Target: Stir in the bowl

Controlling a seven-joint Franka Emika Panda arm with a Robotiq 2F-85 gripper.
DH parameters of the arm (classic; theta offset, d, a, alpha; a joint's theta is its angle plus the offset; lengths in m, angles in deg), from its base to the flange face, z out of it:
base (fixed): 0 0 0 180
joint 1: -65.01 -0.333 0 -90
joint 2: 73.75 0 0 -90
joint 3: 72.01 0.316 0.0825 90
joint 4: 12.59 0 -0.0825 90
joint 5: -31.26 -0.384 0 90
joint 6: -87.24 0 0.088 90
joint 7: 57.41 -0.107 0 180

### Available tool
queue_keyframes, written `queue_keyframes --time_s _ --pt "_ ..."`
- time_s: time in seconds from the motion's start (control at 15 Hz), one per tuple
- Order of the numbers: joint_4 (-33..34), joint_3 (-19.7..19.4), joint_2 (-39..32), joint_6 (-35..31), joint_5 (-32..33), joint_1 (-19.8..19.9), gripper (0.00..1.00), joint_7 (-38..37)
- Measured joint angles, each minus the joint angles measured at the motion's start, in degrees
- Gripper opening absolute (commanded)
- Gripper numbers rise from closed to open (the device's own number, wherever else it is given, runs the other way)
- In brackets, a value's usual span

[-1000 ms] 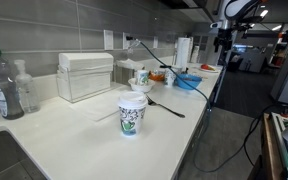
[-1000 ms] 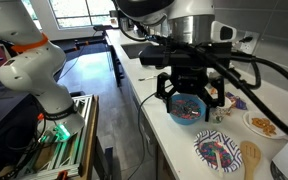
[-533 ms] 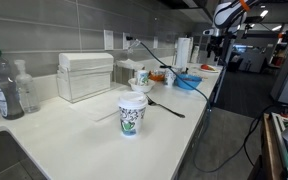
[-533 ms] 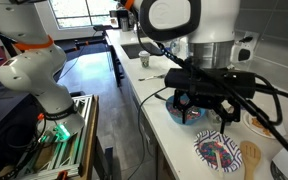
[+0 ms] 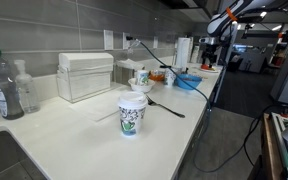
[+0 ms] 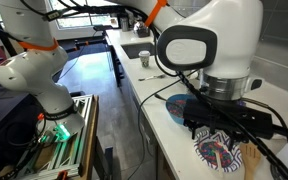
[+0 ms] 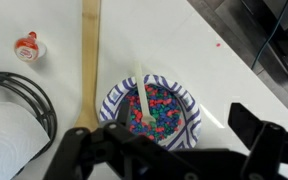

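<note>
The white spoon's handle [image 6: 219, 160] [image 7: 142, 95] goes from the beads past the striped paper bowl's rim. My gripper needs to go down toward the striped paper bowl next, until its fingers are on both sides of that handle.
The blue bowl [image 5: 187, 81] sits near the far end of the counter; in one exterior view its left part [image 6: 175, 107] shows beside the arm. It is out of the wrist view. My gripper [image 7: 174, 150] is open and empty. It hangs over a striped paper bowl [image 7: 187, 100] full of coloured beads with a white spoon [image 7: 140, 95] in it. This paper bowl also shows in an exterior view [image 6: 215, 156], right next to the blue bowl. The gripper [image 6: 216, 126] is still well above it.
A wooden spoon [image 7: 89, 50] lies left of the paper bowl, with its head in an exterior view [image 6: 252, 158]. A small red-and-white object [image 7: 26, 45] and a black wire rack [image 7: 14, 95] lie further left. A printed paper cup [image 5: 132, 113] with a white lid stands mid-counter [image 5: 141, 77], and a metal fork [image 5: 164, 106] lies by it.
The arm has moved from above the blue bowl across to the striped paper bowl and come lower. The gripper stays open. Nothing on the counter has moved.
</note>
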Motion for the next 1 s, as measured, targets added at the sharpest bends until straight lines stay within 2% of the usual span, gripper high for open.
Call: queue_keyframes --time_s 0.47,0.8,0.87,0.93,1.0 --pt "2.21 0.64 -1.34 1.23 -0.2 0.88 1.0 -0.05" --pt "1.64 1.92 -2.26 -2.46 -0.2 1.48 1.0 1.28" --pt "1.5 2.14 -2.58 -3.48 -0.2 1.66 0.94 1.77" --pt "1.39 2.36 -2.91 -4.3 -0.2 1.87 0.75 2.31" --pt "1.29 2.59 -3.29 -4.95 -0.2 2.09 0.78 2.94"
